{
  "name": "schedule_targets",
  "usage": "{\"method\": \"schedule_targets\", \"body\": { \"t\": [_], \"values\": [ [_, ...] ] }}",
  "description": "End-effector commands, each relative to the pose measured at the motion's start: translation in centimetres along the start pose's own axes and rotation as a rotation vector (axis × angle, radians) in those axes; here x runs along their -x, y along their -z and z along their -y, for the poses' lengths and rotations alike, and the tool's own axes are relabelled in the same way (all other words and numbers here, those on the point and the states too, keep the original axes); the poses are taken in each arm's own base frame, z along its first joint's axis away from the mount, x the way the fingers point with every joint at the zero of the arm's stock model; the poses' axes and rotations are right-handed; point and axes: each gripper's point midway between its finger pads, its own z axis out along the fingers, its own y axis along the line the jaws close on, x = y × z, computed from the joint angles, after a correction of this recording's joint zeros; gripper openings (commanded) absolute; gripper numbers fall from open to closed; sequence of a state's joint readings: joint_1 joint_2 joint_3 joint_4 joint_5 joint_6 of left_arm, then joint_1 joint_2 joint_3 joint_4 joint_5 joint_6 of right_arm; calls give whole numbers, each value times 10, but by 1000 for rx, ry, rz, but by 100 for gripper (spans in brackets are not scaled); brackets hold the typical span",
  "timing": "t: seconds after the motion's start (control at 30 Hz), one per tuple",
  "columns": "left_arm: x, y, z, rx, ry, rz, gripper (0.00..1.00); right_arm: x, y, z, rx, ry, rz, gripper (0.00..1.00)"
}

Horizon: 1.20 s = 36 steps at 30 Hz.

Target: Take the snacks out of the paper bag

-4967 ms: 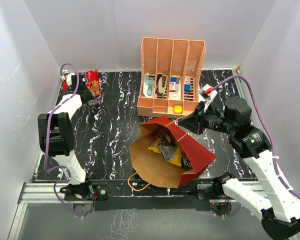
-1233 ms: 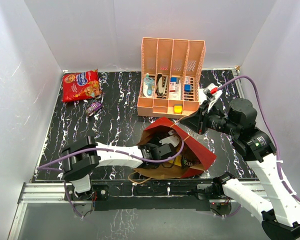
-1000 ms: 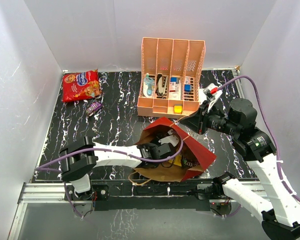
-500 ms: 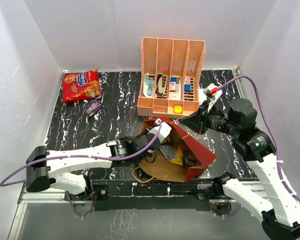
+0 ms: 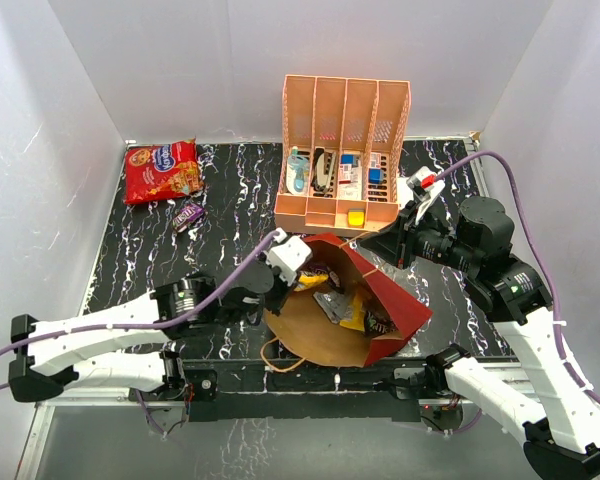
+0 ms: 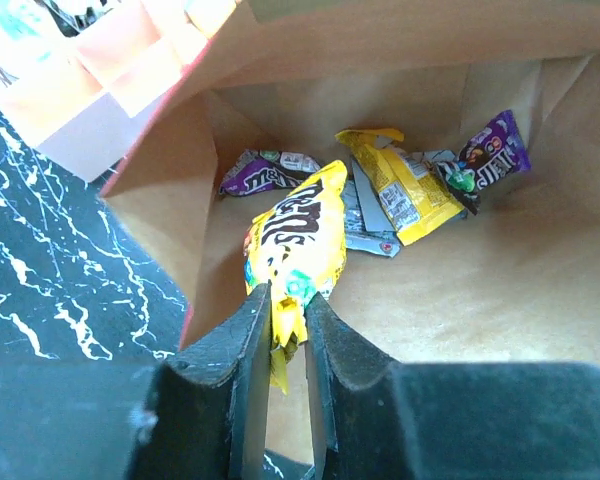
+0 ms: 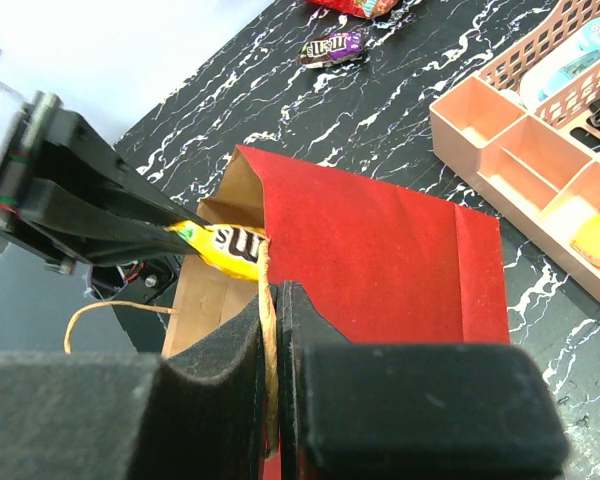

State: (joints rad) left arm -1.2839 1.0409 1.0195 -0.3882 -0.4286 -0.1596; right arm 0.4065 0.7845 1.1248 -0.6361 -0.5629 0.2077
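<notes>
My left gripper should next swing outward and left in the top view, then down beside the small purple packet to release, as bare tabletop shows there.
The paper bag [image 5: 388, 302], red outside and brown inside, lies tilted with its mouth toward the near left. My right gripper [image 7: 271, 296] is shut on its twine handle [image 7: 268, 330] and holds the bag's top edge up. At the mouth, my left gripper [image 6: 287, 302] is shut on one end of a yellow candy packet [image 6: 295, 232], which hangs above the bag floor. Deeper inside lie more snacks: a yellow packet [image 6: 405, 190], a purple packet [image 6: 495, 158], another purple one [image 6: 265, 172] and a silver one [image 6: 368, 238]. A red cookie bag [image 5: 162, 170] and a small purple packet [image 5: 188, 214] lie at the table's far left.
A peach slotted rack [image 5: 342, 150] with small items stands just behind the bag, close to my right gripper [image 5: 373, 243]. The bag's other twine handle [image 5: 278, 360] lies loose near the front edge. White walls close in the table on three sides.
My left gripper has drawn back from deep in the bag to its mouth and closed on the yellow packet. Five seconds ago it was at the far left with the red cookie bag.
</notes>
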Motion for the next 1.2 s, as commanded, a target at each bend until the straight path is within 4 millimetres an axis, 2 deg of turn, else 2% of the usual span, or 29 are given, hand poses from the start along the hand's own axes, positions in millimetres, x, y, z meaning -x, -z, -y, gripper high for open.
{"method": "schedule_targets", "body": {
  "t": [0.0, 0.13, 0.27, 0.47, 0.6, 0.7, 0.87, 0.93, 1.03, 1.17],
  "values": [
    [39, 40, -12, -18, 58, 96, 15, 23, 10, -8, -1, 57, 73, 8],
    [72, 75, -24, -27, 91, 180, 15, 24, 9, -9, 6, 60, 74, 8],
    [106, 105, -48, 43, 104, 277, 16, 25, 9, -10, 9, 63, 79, 8],
    [132, 121, -87, 249, 106, 349, 16, 26, 11, -12, 13, 63, 80, 8],
    [148, 128, -106, 359, 151, 424, 13, 28, 14, -14, 13, 61, 90, 7],
    [151, 121, -112, 436, 136, 420, 13, 29, 14, -14, 13, 60, 93, 7],
    [156, 97, -97, 406, 75, 402, 13, 30, 13, -14, 16, 56, 90, 8],
    [153, 86, -97, 428, 53, 379, 13, 30, 13, -15, 17, 56, 91, 8],
    [147, 69, -115, 460, 69, 349, 11, 29, 12, -14, 17, 55, 89, 7],
    [127, 42, -164, 484, 209, 279, 9, 28, 13, -13, 9, 53, 84, 8]
  ]
}}
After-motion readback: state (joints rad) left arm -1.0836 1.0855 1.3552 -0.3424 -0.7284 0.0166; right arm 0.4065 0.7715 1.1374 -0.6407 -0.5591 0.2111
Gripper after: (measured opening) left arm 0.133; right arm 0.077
